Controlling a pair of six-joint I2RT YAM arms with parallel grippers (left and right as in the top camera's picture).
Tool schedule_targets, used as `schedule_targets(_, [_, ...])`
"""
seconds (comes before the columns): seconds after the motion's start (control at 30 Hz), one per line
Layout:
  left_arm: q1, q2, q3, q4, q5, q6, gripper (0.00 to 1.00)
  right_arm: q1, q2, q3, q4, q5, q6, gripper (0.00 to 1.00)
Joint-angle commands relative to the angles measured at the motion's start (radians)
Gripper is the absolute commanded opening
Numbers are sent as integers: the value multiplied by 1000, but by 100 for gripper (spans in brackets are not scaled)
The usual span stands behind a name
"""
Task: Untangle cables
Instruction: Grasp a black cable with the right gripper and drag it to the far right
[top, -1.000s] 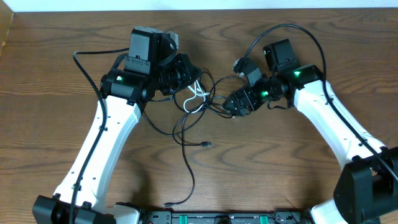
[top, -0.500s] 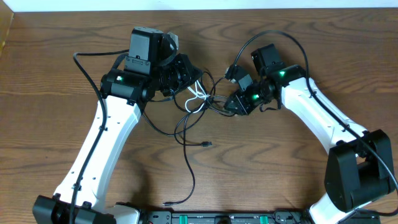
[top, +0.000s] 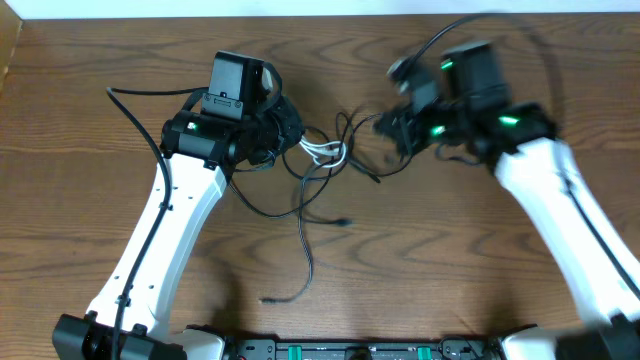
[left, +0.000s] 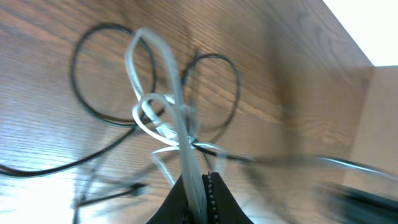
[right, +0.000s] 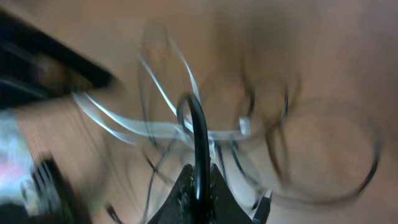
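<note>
My right gripper lifts and pulls to the right in the overhead view, away from my left gripper, next, since the black cable (right: 201, 180) runs into the tangle.
The cables (top: 335, 152) lie in a tangle on the wooden table between my two grippers. My left gripper (top: 292, 137) is shut on the white cable (top: 323, 151). In the left wrist view the white cable (left: 166, 99) runs up from the closed left gripper (left: 200, 185) in loops, with black loops (left: 214, 93) behind it. My right gripper (top: 386, 127) is shut on a black cable (right: 199, 127), which stands as a loop out of the closed right gripper (right: 200, 180). The white cable (right: 146, 127) stretches across behind it. The right wrist view is blurred.
One black cable (top: 306, 245) trails from the tangle toward the near edge and ends in a plug (top: 268, 299). Another small plug (top: 345, 222) lies below the tangle. A thick black arm wire (top: 130, 105) loops left of the left arm.
My right gripper has shut on a black cable and lifted, pulling the tangle with it. The left gripper stays shut on the white cable and has shifted slightly.
</note>
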Motion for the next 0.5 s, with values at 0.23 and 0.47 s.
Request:
schedule_targets(0.23, [2, -11, 8, -48, -129, -6, 8, -229, -278, 344, 32, 116, 138, 1])
schedule_targets(0.47, [2, -11, 8, -63, -157, -6, 8, -420, -325, 409, -3, 201, 138, 1])
